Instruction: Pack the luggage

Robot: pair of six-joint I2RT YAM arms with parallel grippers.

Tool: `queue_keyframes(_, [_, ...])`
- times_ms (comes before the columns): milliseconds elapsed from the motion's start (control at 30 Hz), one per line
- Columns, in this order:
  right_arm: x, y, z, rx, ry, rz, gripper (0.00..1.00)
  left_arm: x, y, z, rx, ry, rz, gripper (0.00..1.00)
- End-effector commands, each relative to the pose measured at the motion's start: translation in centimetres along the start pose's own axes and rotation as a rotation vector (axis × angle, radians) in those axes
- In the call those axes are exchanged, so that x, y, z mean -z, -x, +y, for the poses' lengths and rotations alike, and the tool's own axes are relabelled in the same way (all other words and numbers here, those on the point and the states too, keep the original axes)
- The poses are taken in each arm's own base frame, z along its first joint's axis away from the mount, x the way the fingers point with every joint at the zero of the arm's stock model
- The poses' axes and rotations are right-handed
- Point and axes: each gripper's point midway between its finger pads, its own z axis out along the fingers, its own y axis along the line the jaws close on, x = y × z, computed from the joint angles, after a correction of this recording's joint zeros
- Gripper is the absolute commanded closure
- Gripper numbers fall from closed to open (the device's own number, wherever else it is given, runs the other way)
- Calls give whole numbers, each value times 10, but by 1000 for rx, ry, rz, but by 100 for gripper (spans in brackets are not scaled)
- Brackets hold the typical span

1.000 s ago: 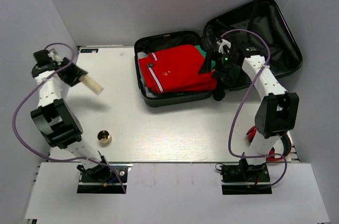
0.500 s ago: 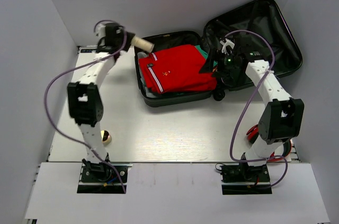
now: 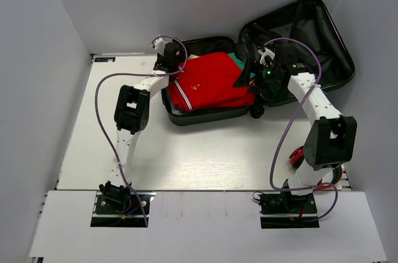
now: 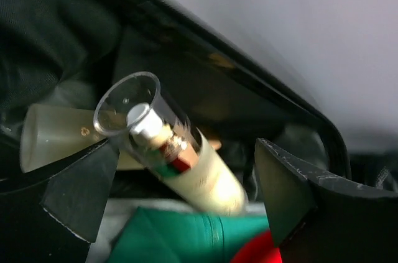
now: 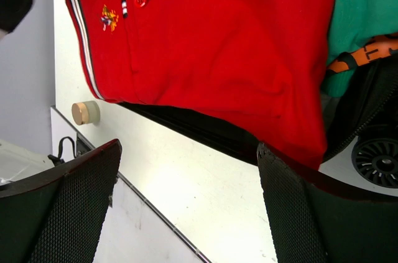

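I will next lift my left gripper clear of the luggage (image 3: 205, 112), bring it back and lower it over the beige round jar, because the jar is still standing on the table.
The luggage (image 3: 205, 112) lies open at the back of the table, its lid (image 3: 311, 33) leaning to the right. A red polo shirt (image 3: 208, 83) lies on top of green clothing in the base. My left gripper (image 3: 168, 58) hangs over the base's back left corner. In the left wrist view its jaws (image 4: 185, 151) stand wide open, and a cream tube with a clear cap (image 4: 186, 163) lies slanted between them, blurred, over the green cloth (image 4: 180, 238). My right gripper (image 3: 252, 75) is open and empty above the shirt (image 5: 211, 33) and the luggage's front rim.
A second cream tube (image 4: 56, 142) lies inside the luggage's back corner. A small beige round jar (image 5: 85, 112) stands on the table in front of the luggage. A luggage wheel (image 5: 376, 162) shows near my right fingers. Red objects (image 3: 297, 155) lie beside the right arm's base.
My left arm swung from the table's left side to the luggage's back left corner with the cream tube, and its jaws now stand open around it. The right arm barely moved.
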Motion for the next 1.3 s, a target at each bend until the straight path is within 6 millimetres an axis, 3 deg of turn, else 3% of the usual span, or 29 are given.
queue_keyframes(0, [13, 9, 17, 37, 51, -39, 10, 71, 88, -104, -173, -273, -106, 0])
queue_keyframes(33, [12, 8, 17, 36, 56, -36, 10, 101, 103, -125, -191, -345, -90, 0])
queue_keyframes(67, [12, 5, 16, 33, 58, -31, 10, 111, 98, -126, -273, -382, -50, 0])
queue_keyframes(100, [12, 3, 19, 42, 64, -28, 10, 113, 83, -102, -311, -333, 17, 0])
queue_keyframes(133, [12, 3, 16, 48, 62, -28, 10, 143, 107, -112, -326, -334, 9, 0])
queue_keyframes(167, [13, 0, 15, 50, 54, -29, 10, 151, 112, -106, -381, -320, 9, 0])
queue_keyframes(200, [13, -3, 13, 56, 47, -22, 10, 168, 115, -89, -409, -268, 43, 0])
queue_keyframes(267, [14, -2, 5, 92, 3, -28, 10, 208, 139, -82, -487, -231, 51, 0])
queue_keyframes(300, [15, -9, 2, 78, -21, -2, 10, 218, 136, -58, -517, -160, 113, 0])
queue_keyframes(367, [17, -10, -9, 112, -83, 1, 10, 261, 144, -10, -610, 36, 208, 0])
queue_keyframes(400, [19, -15, -19, 109, -138, 15, 10, 278, 165, 7, -625, 142, 171, 0])
queue_keyframes(433, [20, -17, -26, 110, -162, 21, 10, 294, 156, 44, -634, 254, 281, 0])
queue_keyframes(467, [20, -20, -27, 115, -177, 29, 10, 326, 157, 70, -646, 359, 332, 0])
queue_keyframes(500, [21, -22, -31, 112, -192, 33, 10, 341, 163, 88, -639, 427, 354, 0])
queue_keyframes(533, [23, -24, -35, 115, -212, 37, 10, 369, 158, 107, -571, 517, 402, 0])
queue_keyframes(567, [23, -27, -36, 121, -221, 41, 10, 402, 155, 142, -572, 675, 442, 0])
queue_keyframes(600, [23, -27, -38, 121, -227, 42, 10, 416, 154, 154, -561, 740, 447, 0])
queue_keyframes(633, [22, -30, -38, 118, -221, 49, 10, 453, 137, 187, -540, 872, 521, 0])
queue_keyframes(700, [21, -32, -37, 110, -214, 55, 10, 480, 141, 201, -501, 910, 455, 0])
queue_keyframes(733, [20, -33, -36, 106, -205, 58, 10, 490, 121, 230, -486, 981, 518, 0])
queue_keyframes(900, [16, -37, -30, 83, -168, 62, 10, 512, 87, 263, -328, 1013, 566, 0])
queue_keyframes(967, [16, -36, -30, 85, -159, 56, 10, 503, 76, 263, -304, 964, 590, 0])
queue_keyframes(1100, [16, -39, -27, 84, -151, 55, 10, 497, 38, 281, -254, 942, 710, 0])
queue_keyframes(1133, [16, -39, -26, 87, -150, 54, 10, 486, 33, 284, -245, 914, 703, 0])
queue_keyframes(1267, [18, -39, -23, 96, -137, 50, 10, 474, 20, 295, -242, 901, 719, 0])
